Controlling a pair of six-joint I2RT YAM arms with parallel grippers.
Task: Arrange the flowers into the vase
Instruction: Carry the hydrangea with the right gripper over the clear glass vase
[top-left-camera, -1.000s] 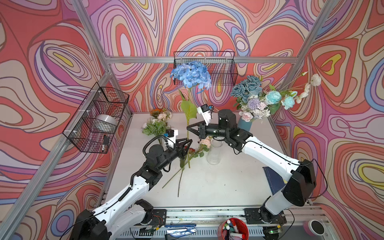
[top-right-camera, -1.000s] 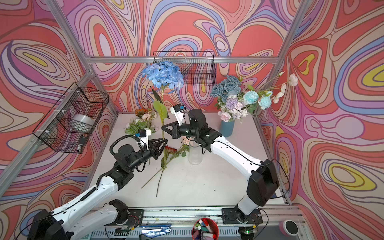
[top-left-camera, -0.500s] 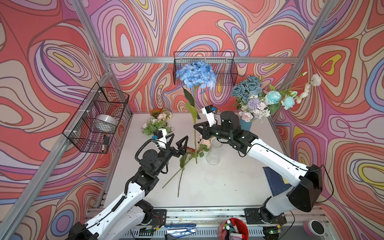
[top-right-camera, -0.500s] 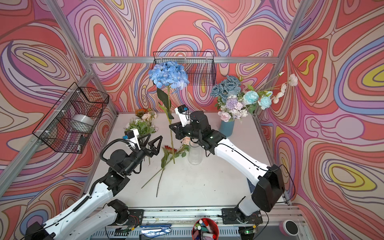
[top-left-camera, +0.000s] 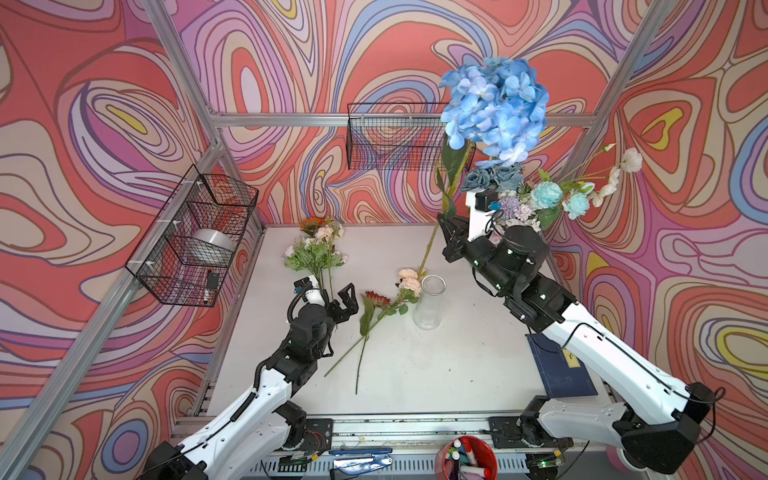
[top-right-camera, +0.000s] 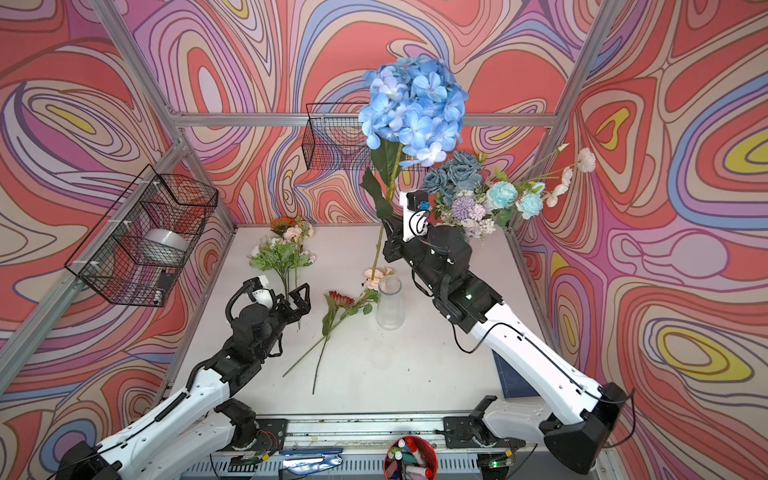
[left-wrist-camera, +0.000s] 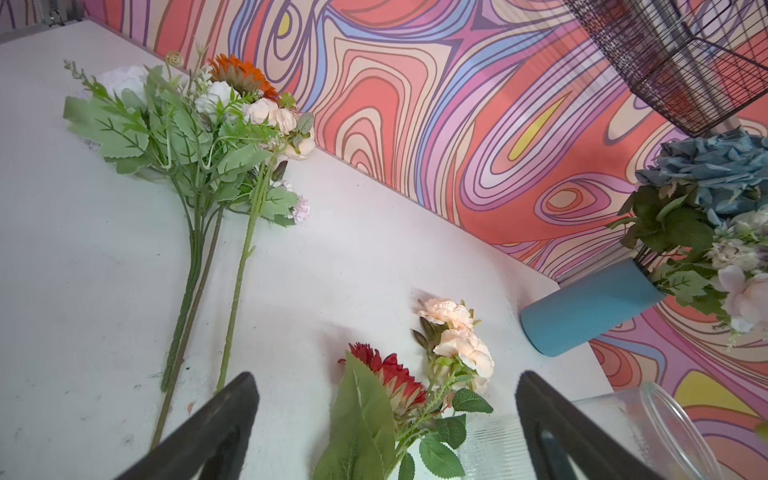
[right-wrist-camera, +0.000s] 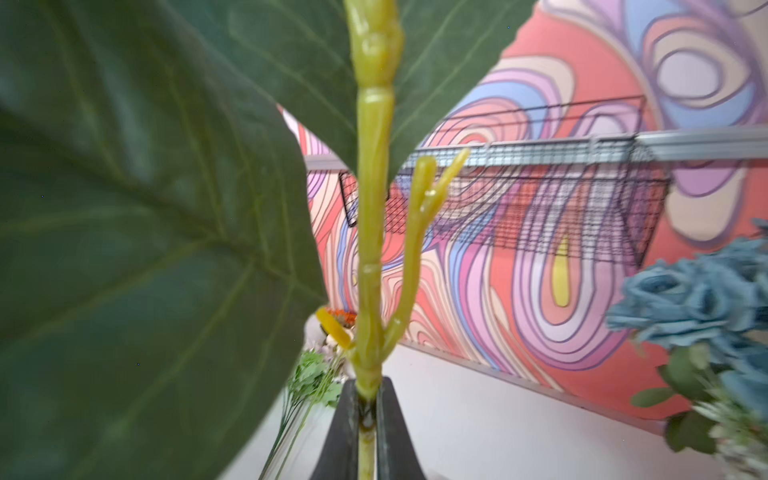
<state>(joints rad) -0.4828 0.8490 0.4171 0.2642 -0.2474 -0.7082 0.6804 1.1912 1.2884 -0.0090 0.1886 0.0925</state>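
The end of the hydrangea's stem hangs beside the vase's rim, so I will move my right gripper over the vase's opening (top-left-camera: 432, 284) below it next. Then I will lower the stem inside to let it go.
My right gripper (top-left-camera: 446, 224) (top-right-camera: 388, 227) (right-wrist-camera: 368, 386) is shut on the yellow-green stem (right-wrist-camera: 374, 208) of the blue hydrangea (top-left-camera: 494, 108) (top-right-camera: 415, 112), holding it high and nearly upright. The stem's lower end hangs beside the rim of the clear glass vase (top-left-camera: 430, 303) (top-right-camera: 390, 303) (left-wrist-camera: 648, 424). My left gripper (top-left-camera: 338, 299) (top-right-camera: 296, 297) (left-wrist-camera: 386, 378) is open and holds nothing, left of a red daisy (top-left-camera: 376, 299) (left-wrist-camera: 390, 374) and peach blooms (top-left-camera: 409, 280) (left-wrist-camera: 457, 332) lying on the table. More flowers (top-left-camera: 316, 249) (left-wrist-camera: 199, 124) lie at the back left.
A blue vase (left-wrist-camera: 590, 307) holding a full bouquet (top-left-camera: 540, 199) (top-right-camera: 478, 195) stands at the back right, behind my right arm. Wire baskets hang on the left wall (top-left-camera: 195, 237) and back wall (top-left-camera: 395, 137). A dark blue mat (top-left-camera: 557, 365) lies front right; a red pen cup (top-left-camera: 467, 457) sits at the front rail.
My left gripper has opened and drawn back to the left, away from the hydrangea's stem. My right gripper has carried the hydrangea higher and to the right, over by the glass vase.
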